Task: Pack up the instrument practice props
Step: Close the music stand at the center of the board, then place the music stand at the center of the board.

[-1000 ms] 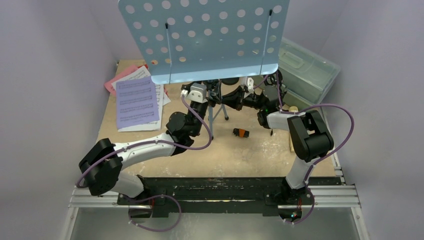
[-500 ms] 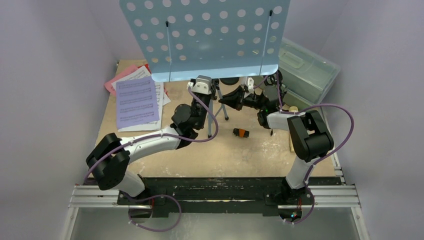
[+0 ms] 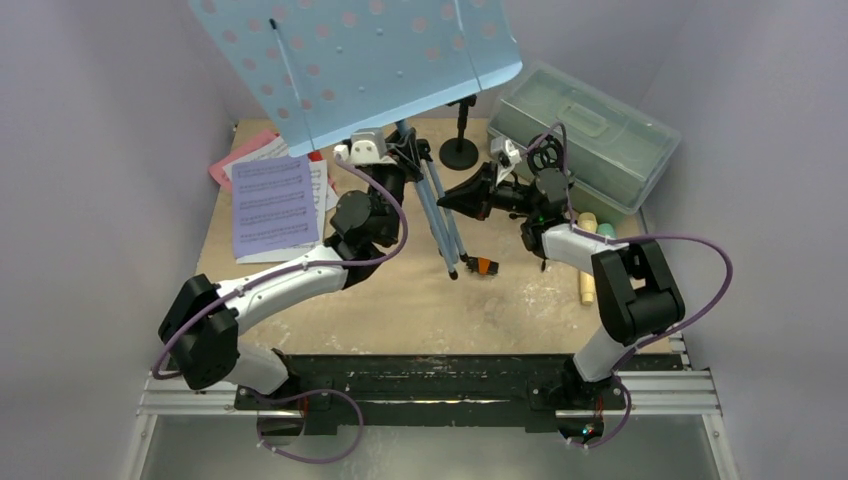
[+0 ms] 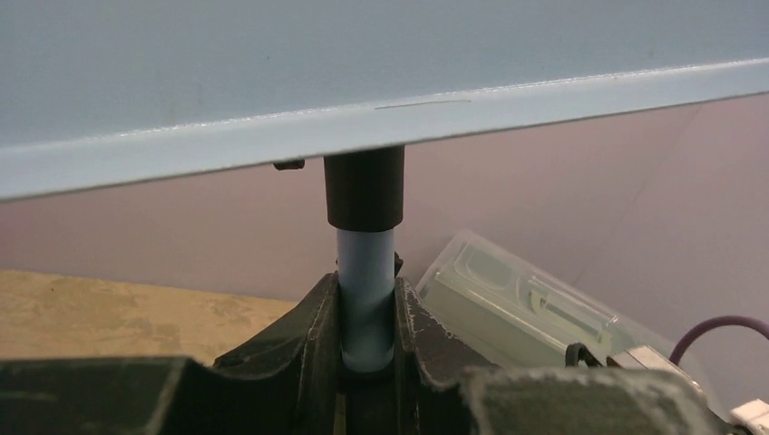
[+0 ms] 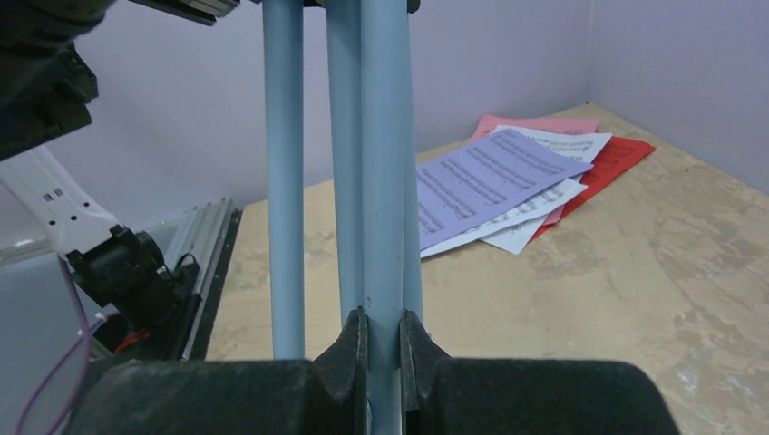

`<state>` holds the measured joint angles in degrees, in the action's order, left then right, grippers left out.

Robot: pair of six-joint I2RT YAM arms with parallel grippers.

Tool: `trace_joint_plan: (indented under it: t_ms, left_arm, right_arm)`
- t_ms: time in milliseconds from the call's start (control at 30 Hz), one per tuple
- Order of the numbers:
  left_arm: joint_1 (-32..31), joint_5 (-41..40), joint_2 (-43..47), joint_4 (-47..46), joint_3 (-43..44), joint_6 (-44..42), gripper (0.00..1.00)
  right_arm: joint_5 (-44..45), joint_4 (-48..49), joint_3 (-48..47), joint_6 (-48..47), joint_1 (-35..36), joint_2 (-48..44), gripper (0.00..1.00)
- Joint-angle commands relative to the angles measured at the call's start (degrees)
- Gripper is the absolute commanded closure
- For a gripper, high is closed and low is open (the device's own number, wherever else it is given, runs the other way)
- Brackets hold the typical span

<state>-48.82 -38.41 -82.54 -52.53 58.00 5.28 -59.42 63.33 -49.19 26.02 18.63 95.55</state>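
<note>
My left gripper tilts the rack [image 3: 370, 60] to the left in the top view next and brings it down onto the music pages, since the rack's panel still stands high. Only then will it release the rack.
The pale-blue perforated sheet-music rack [image 3: 370, 60] leans over to the left, high at the back. Its tripod legs [image 3: 443, 225] are folded together and slant down toward the table. My left gripper [image 3: 400, 158] is shut on the rack's pale-blue post [image 4: 366, 299] just under the black collar [image 4: 365, 190]. From the right, my right gripper [image 3: 448, 198] is shut on one folded leg [image 5: 383, 208]. White, lilac and red music pages [image 3: 275, 205] lie at the left. A black mic holder [image 3: 460, 150] stands at the back. Cream [image 3: 588, 222] and teal [image 3: 606, 231] toy microphones lie by the case.
A translucent grey-green case [image 3: 585, 140] with its lid shut sits at the back right. A small black and orange part [image 3: 483, 266] lies mid-table near the leg tips. A pale stick [image 3: 587, 287] lies at the right edge. Lilac walls close in on three sides.
My left gripper has closed on the post. The rack has swung and tilted to the left with its legs folded together, uncovering the case and the mic holder. The right gripper has stayed shut.
</note>
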Motion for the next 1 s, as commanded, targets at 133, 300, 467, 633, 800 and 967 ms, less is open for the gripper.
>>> trace_joint_plan:
  t_ms: [133, 300, 467, 633, 800, 967]
  left_arm:
    - [-0.1, -3.2, 4.6, -1.6, 3.3, 8.2, 1.0]
    - [0.1, -6.6, 6.7, -0.5, 1.0, 9.2, 1.0]
    - [1.1, -10.2, 7.9, 3.6, -0.7, 12.4, 1.0]
    - [4.4, -12.1, 8.3, 10.3, -1.4, 19.1, 1.0]
    - [7.0, -12.9, 7.8, 14.3, -2.1, 23.0, 1.0]
    - [8.4, -13.2, 7.8, 14.5, -3.6, 23.8, 1.0]
  right_arm:
    - [3.0, -8.1, -8.7, -0.8, 1.9, -8.1, 1.0]
    - [6.1, -24.4, -12.6, -11.3, 1.9, -8.2, 1.0]
    - [7.8, -30.6, -14.6, -15.7, 1.9, -7.6, 1.0]
    - [9.3, -34.8, -16.6, -17.9, 2.3, -5.9, 1.0]
    - [11.5, -40.6, -21.0, -20.1, 4.4, -2.5, 1.0]
    - [13.7, -44.9, -24.5, -21.8, 5.4, 0.6, 1.0]
